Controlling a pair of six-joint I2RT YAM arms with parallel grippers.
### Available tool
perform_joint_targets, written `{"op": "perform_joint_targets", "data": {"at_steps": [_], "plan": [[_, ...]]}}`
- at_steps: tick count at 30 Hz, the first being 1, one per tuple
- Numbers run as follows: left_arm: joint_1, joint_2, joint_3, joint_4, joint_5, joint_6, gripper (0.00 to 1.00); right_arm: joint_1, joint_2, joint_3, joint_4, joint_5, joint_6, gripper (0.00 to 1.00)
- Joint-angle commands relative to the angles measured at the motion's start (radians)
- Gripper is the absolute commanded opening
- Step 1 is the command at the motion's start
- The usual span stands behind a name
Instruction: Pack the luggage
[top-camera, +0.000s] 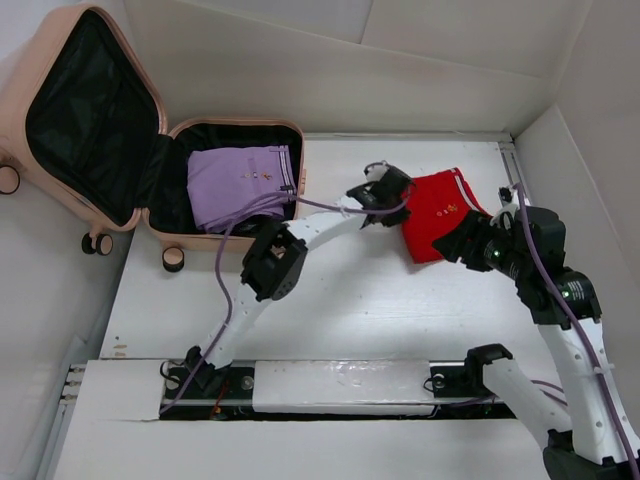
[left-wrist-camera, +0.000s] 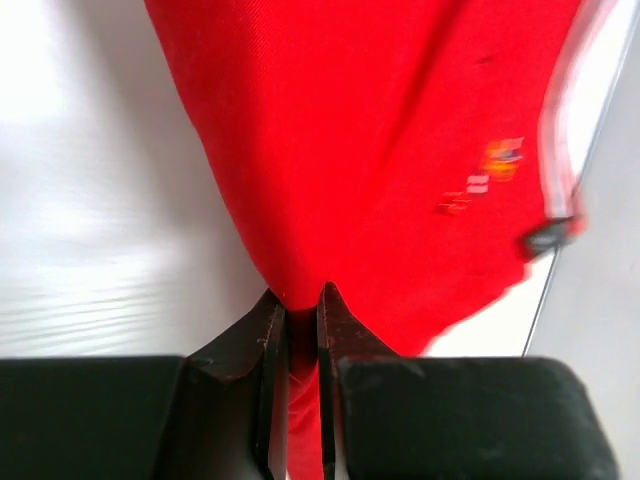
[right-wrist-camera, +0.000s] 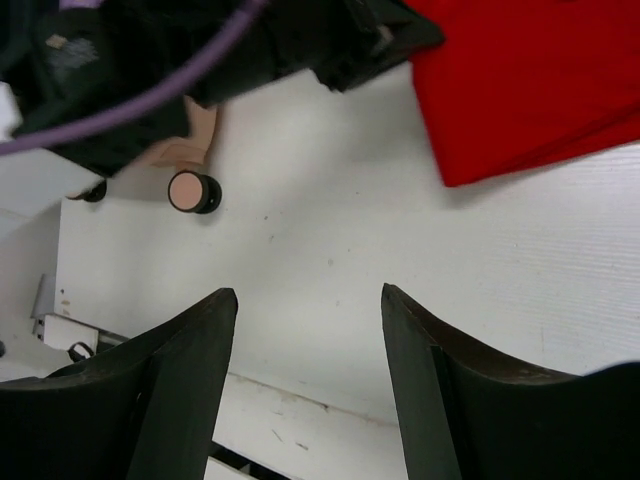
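My left gripper lifts the red garment (top-camera: 440, 212) across the luggage's rim next and releases it on top, since the lilac garment (top-camera: 240, 185) lies to the left in the top view.
The peach-pink luggage (top-camera: 240, 236) lies open at the back left, its lid (top-camera: 85, 110) propped up with black lining. A folded lilac garment (top-camera: 240, 185) lies in its base. A folded red garment (top-camera: 440, 212) hangs from my left gripper, lifted over the table at the right; it fills much of the left wrist view (left-wrist-camera: 380, 150). My left gripper (top-camera: 392, 195) is at its left edge, shut on a pinch of the red cloth (left-wrist-camera: 297, 300). My right gripper (top-camera: 452, 246) is open and empty over bare table (right-wrist-camera: 308, 295), just off the red garment's near corner (right-wrist-camera: 530, 90).
A luggage wheel (right-wrist-camera: 190, 191) shows beside the left arm in the right wrist view. White walls (top-camera: 560, 170) close in the table at the back and right. The arms' mounting rail (top-camera: 330, 385) runs along the near edge.
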Motion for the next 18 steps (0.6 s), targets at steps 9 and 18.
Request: {"op": "perform_joint_targets", "data": {"at_steps": [9,18], "plan": [[0.477,-0.514,-0.073,-0.113,0.182,0.426,0.0,0.017,0.001,0.003,0.017,0.049,-0.001,0.66],[0.949,-0.706,-0.46,-0.023,0.366,0.457,0.0,0.017,-0.019,-0.008,0.017,0.08,-0.001,0.66]]}}
